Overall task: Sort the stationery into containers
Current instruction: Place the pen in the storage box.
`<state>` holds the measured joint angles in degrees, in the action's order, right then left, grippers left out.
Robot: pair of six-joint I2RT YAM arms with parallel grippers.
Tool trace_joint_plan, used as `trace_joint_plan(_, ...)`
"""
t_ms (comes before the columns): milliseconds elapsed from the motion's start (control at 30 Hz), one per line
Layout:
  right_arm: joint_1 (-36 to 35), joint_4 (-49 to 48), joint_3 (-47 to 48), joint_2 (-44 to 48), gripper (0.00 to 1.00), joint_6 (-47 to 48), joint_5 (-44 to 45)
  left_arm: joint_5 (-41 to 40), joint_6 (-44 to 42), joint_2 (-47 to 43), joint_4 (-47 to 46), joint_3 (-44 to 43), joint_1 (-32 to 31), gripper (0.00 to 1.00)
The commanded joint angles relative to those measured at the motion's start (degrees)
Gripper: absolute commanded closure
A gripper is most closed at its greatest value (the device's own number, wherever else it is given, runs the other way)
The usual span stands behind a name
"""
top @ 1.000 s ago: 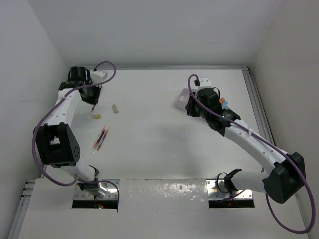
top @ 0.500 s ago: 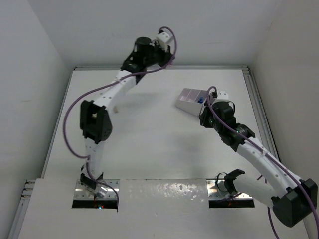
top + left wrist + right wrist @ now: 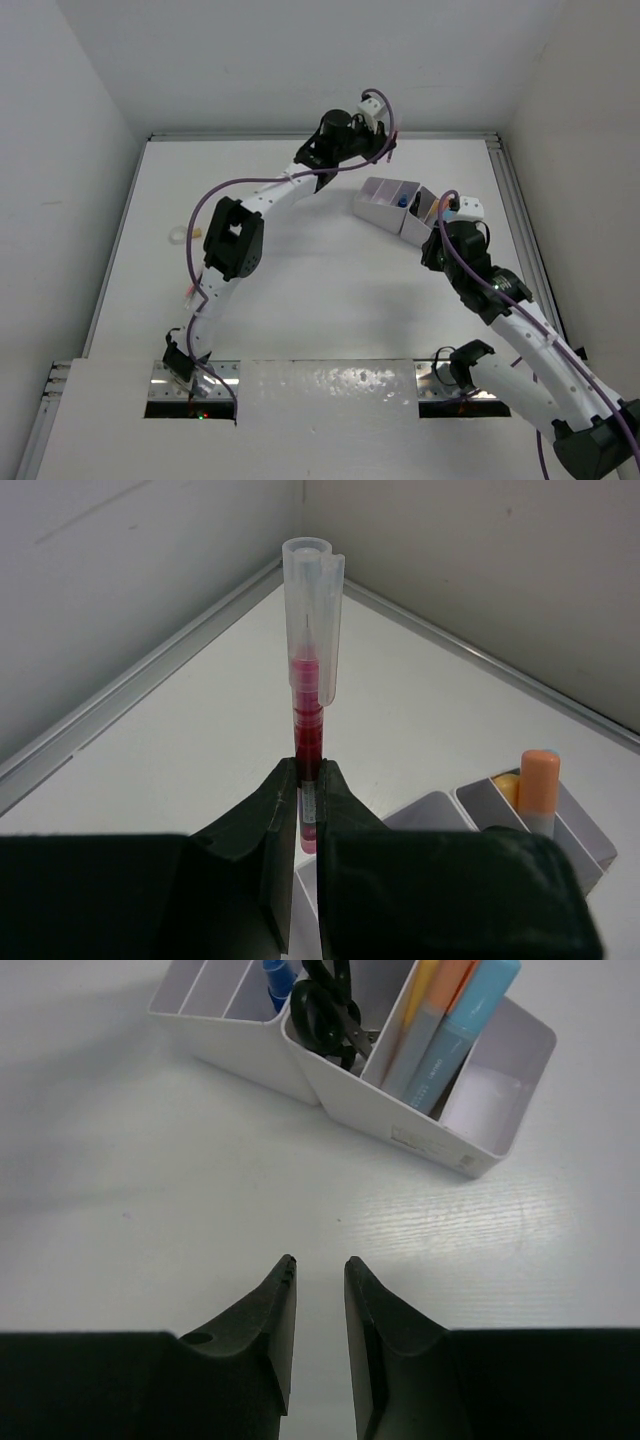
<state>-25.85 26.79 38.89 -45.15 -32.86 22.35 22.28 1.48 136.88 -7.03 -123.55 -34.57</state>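
Note:
I will next use my left gripper to move the thin red pen back over the organizer's pale sections beside the scissors (image 3: 330, 1010), and then lower it.
My left gripper (image 3: 335, 155) is at the back of the table, just behind the white organizer (image 3: 372, 207). It is shut on a thin red pen with a clear cap (image 3: 312, 680), which stands upright between the jaws (image 3: 309, 772). The organizer's pale compartments (image 3: 585, 830) lie below and to the right, with an orange marker (image 3: 540, 780) in one. My right gripper (image 3: 440, 245) is slightly open and empty (image 3: 318, 1265), low over the bare table just short of the organizer (image 3: 440, 1135). The organizer holds black-handled scissors (image 3: 330, 1010), a blue-capped bottle (image 3: 278, 980), an orange marker (image 3: 440, 1000) and a blue marker (image 3: 470, 1020).
At the left of the table lie a clear ring (image 3: 178, 237), a small pale eraser (image 3: 197, 231) and a pink pen (image 3: 189, 297), partly hidden by the left arm. Walls close off the back and both sides.
My left arm has swung from the far left to the back centre beside the organizer, carrying the red pen. My right arm has drawn back from the organizer toward the near right.

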Motion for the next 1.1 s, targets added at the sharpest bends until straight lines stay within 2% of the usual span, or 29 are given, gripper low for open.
trace_joint_plan(0, 0.27, 1.95, 1.44, 1.02, 0.75, -0.62, 2.96, 1.97, 2.3, -1.97, -4.57, 2.07, -1.12, 1.0)
trace_joint_plan(267, 0.27, 3.71, 2.15, 3.04, 0.75, -1.59, 5.07, 4.7, 2.39, -3.55, -2.99, 9.9, -1.47, 1.0)
trace_joint_plan(600, 0.27, 5.2, 3.12, 2.78, 0.74, -1.51, 6.04, 7.51, 0.46, -3.38, -8.62, 16.41, -2.0, 1.0)
trace_joint_plan(700, 0.36, 5.82, 3.56, 3.22, 0.73, -0.89, 6.13, 8.21, 0.63, -3.37, -8.7, 15.89, -1.65, 0.72)
trace_joint_plan(733, 0.27, 6.0, 3.73, 3.22, 0.73, -0.63, 6.21, 8.13, 0.55, -3.46, -8.1, 15.45, -1.64, 0.58)
trace_joint_plan(933, 0.36, 5.47, 4.79, 1.99, 0.73, 0.08, 4.99, 5.59, 1.08, -4.16, -3.8, 5.27, 0.37, 0.5)
trace_joint_plan(1067, -0.08, 4.77, 5.84, 0.24, 0.72, 0.61, 2.8, -2.39, -4.89, -7.14, 10.15, -5.88, 2.57, 0.5)
